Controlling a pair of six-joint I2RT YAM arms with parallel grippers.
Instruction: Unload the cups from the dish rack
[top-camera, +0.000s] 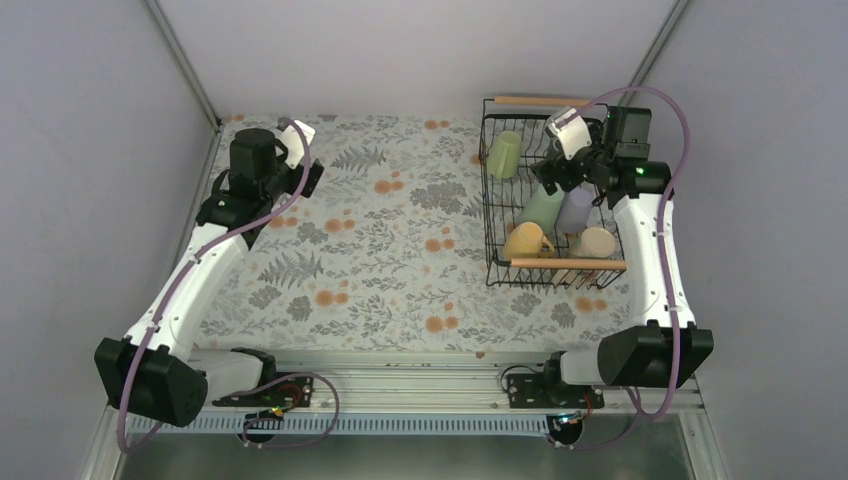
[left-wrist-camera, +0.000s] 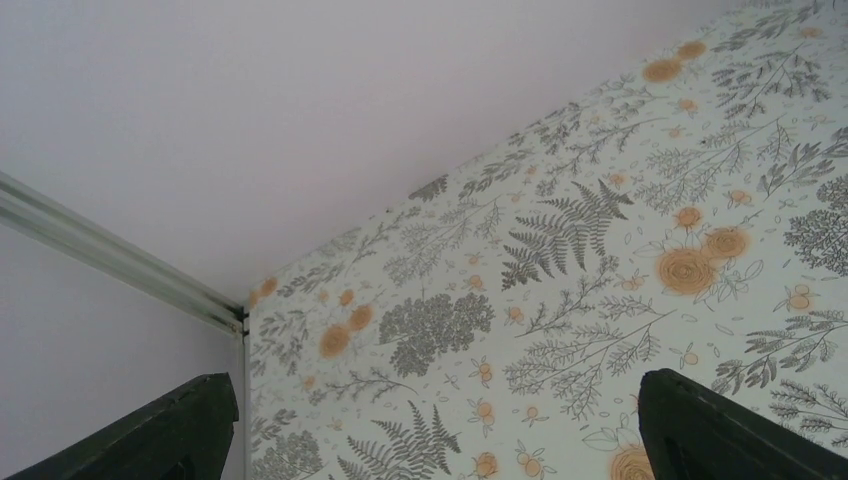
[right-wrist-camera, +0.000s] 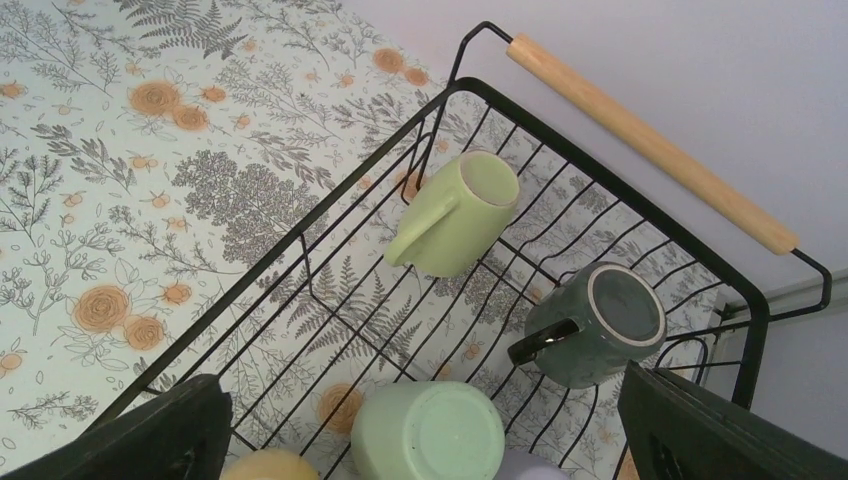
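Observation:
My right gripper should go back and down, toward the beige mug, and close on the yellow mug's handle (top-camera: 547, 245), which sticks out below and back from my gripper.
The black wire dish rack (top-camera: 484, 190) stands at the far right of the table. In the top view it holds an olive green mug (top-camera: 504, 154), a mint green mug (top-camera: 543, 206), a lavender mug (top-camera: 576, 208), a yellow mug (top-camera: 526, 241) and a beige mug (top-camera: 596, 243). My right gripper (top-camera: 556, 176) hangs open and empty over the rack's far half. The right wrist view shows the rack's rim (right-wrist-camera: 330, 205), the olive mug (right-wrist-camera: 460, 215), a dark green mug (right-wrist-camera: 595, 325), the mint mug (right-wrist-camera: 430, 432) bottom up between my open right gripper's (right-wrist-camera: 432, 445) fingers, and the yellow mug's edge (right-wrist-camera: 265, 466). My left gripper (top-camera: 300, 165) is open and empty above the far left of the table.
The rack has a wooden rod handle at its far end (top-camera: 540, 101) and near end (top-camera: 568, 264). The floral tablecloth (top-camera: 380, 240) covers the table. Grey walls close in the sides, with a corner post (left-wrist-camera: 110, 255) at the far left.

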